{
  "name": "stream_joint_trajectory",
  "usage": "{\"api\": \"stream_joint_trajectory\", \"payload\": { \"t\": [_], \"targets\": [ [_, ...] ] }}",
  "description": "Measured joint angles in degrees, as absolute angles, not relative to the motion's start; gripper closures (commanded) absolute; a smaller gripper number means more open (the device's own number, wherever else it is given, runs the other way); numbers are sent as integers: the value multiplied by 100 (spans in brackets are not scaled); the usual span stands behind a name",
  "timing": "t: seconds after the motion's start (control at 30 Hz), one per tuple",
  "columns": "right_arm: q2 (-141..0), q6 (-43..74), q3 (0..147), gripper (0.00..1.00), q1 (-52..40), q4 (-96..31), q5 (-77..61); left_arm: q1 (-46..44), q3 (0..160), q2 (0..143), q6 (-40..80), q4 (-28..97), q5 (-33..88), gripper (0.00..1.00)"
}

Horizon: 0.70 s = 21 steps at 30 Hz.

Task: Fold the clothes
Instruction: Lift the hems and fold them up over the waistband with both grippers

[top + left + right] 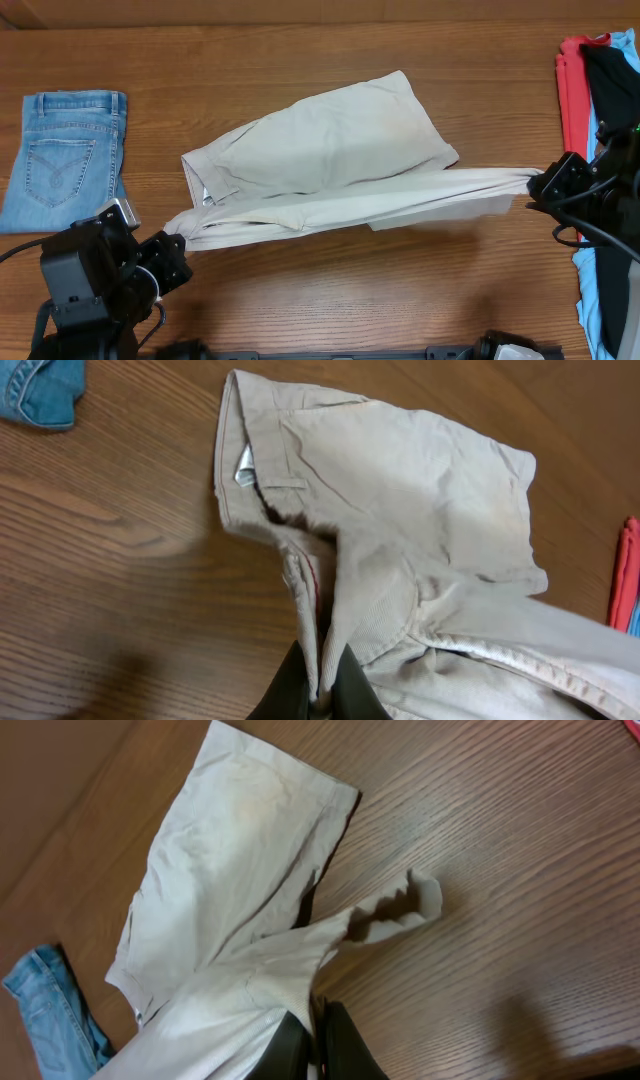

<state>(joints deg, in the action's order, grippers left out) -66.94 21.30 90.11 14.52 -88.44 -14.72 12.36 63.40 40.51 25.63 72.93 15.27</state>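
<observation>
I need to move the pinched fold in my left gripper outward and down to the shorts' flat waistband end (198, 168) (248, 430) next and let it go there, because it hangs short of that end.
The clothes, a pale beige pair of shorts (330, 140), lie across the middle of the table with one leg flat and the near edge pulled taut between both grippers. My left gripper (175, 250) is shut on the waistband end of the shorts (400, 500), cloth pinched between its dark fingers (300, 685). My right gripper (540, 185) is shut on the far end of the same stretched edge; in the right wrist view beige cloth (230, 860) runs into its fingers (350, 1045). A flap of hem (400, 910) hangs free above the wood.
Folded light-blue denim jeans (65, 155) lie at the far left. A pile of red (573, 90), black and light-blue garments sits at the right edge, close behind my right arm. The wooden table (300, 300) shows bare in front.
</observation>
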Motion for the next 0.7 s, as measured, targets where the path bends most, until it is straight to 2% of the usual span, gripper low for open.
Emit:
{"api": "stream_joint_trajectory", "payload": {
  "t": [0.17, 0.33, 0.7],
  "targets": [
    [-6847, 1726, 9013, 96, 1409, -8855, -1476, 1236, 6337, 4187, 2563, 7168, 1476, 96],
    [-7603, 1326, 9048, 96, 1199, -8768, -1479, 1236, 6329, 4720, 2563, 6849, 1439, 96],
    [-9148, 1044, 9048, 96, 613, -6853, -1498, 1197, 6302, 6676, 2587, 5647, 1481, 96]
  ]
}}
